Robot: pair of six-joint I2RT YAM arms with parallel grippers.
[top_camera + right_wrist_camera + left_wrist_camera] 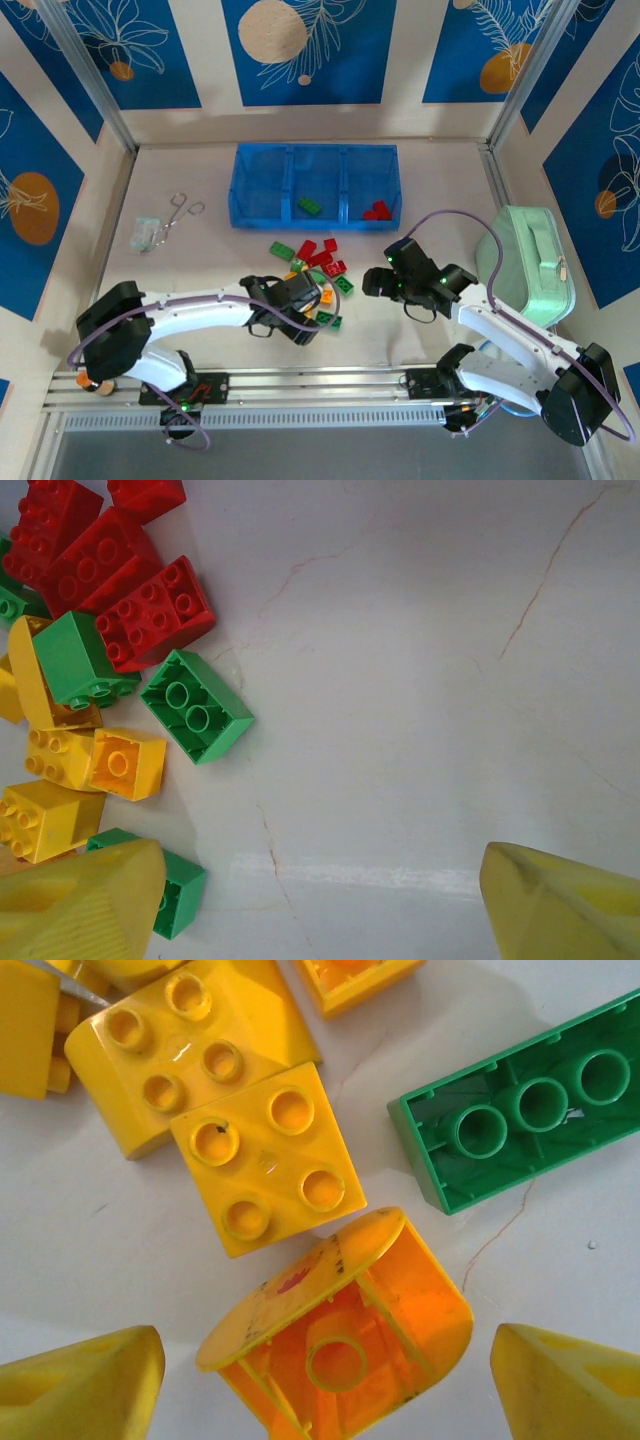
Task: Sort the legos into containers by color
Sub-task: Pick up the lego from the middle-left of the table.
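Note:
I need to lower my left gripper around the upturned hollow orange brick (350, 1340), then close on its sides.
The legos lie in a loose pile (318, 268) of red, green and yellow-orange bricks in front of the blue tray (240, 192). A green brick (309, 206) sits in the tray's middle compartment and red bricks (377, 211) in its right one. My left gripper (312, 312) hangs low over the near end of the pile. In the left wrist view it is open (325, 1390) around an upturned hollow orange brick (350, 1340), with gaps on both sides. Yellow bricks (265, 1160) and a green brick (530, 1110) lie just beyond. My right gripper (376, 282) stands open (320, 905) over bare table, right of the pile (110, 670).
A mint-green case (525, 262) stands at the right, close to my right arm. Metal scissors (180, 212) and a small clear packet (145, 232) lie at the left. The tray's left compartment (262, 185) holds nothing.

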